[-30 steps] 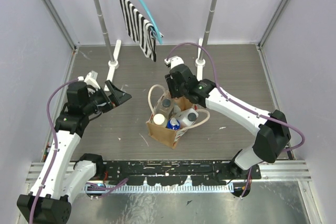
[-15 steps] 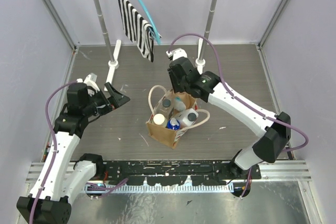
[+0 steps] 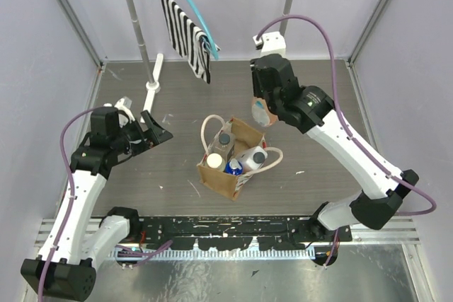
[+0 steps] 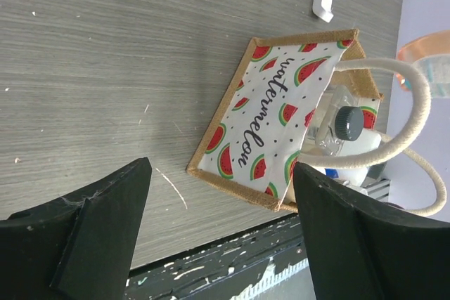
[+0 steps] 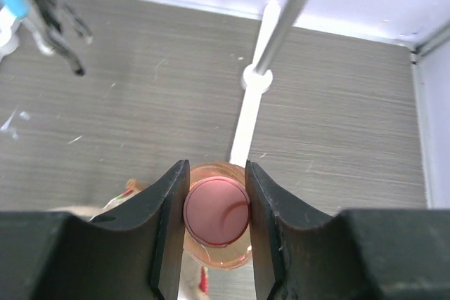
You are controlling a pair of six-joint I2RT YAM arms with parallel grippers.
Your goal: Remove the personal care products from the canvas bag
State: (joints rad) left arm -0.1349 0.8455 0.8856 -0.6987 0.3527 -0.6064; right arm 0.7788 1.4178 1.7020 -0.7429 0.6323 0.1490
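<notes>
My right gripper has the peach bottle and will take it to the right in the top view, then down onto that clear spot (image 3: 323,84) (image 5: 339,109) past the rack's foot.
The canvas bag (image 3: 221,178) stands open at the table's middle. In it I see the clear grey bottle with dark cap (image 3: 225,139), a cream cap (image 3: 214,161), a blue cap (image 3: 234,167) and the white squarish bottle (image 3: 253,157). My right gripper (image 3: 261,107) is shut on the peach bottle (image 3: 262,114) and holds it in the air behind and to the right of the bag. The right wrist view shows its pink cap (image 5: 216,211) between the fingers. My left gripper (image 3: 157,131) is open and empty to the left of the bag. In the left wrist view the bag's side (image 4: 281,131) has a watermelon print.
A clothes rack (image 3: 134,26) stands at the back, with a striped cloth (image 3: 187,37) on a blue hanger. Its white feet (image 3: 152,79) rest on the table. One foot (image 5: 246,124) and its pole lie under my right gripper. The bag's cream handles (image 3: 274,155) loop outward.
My right gripper has lifted the peach bottle out of the bag and carried it up and toward the back right. The left arm has hardly moved.
</notes>
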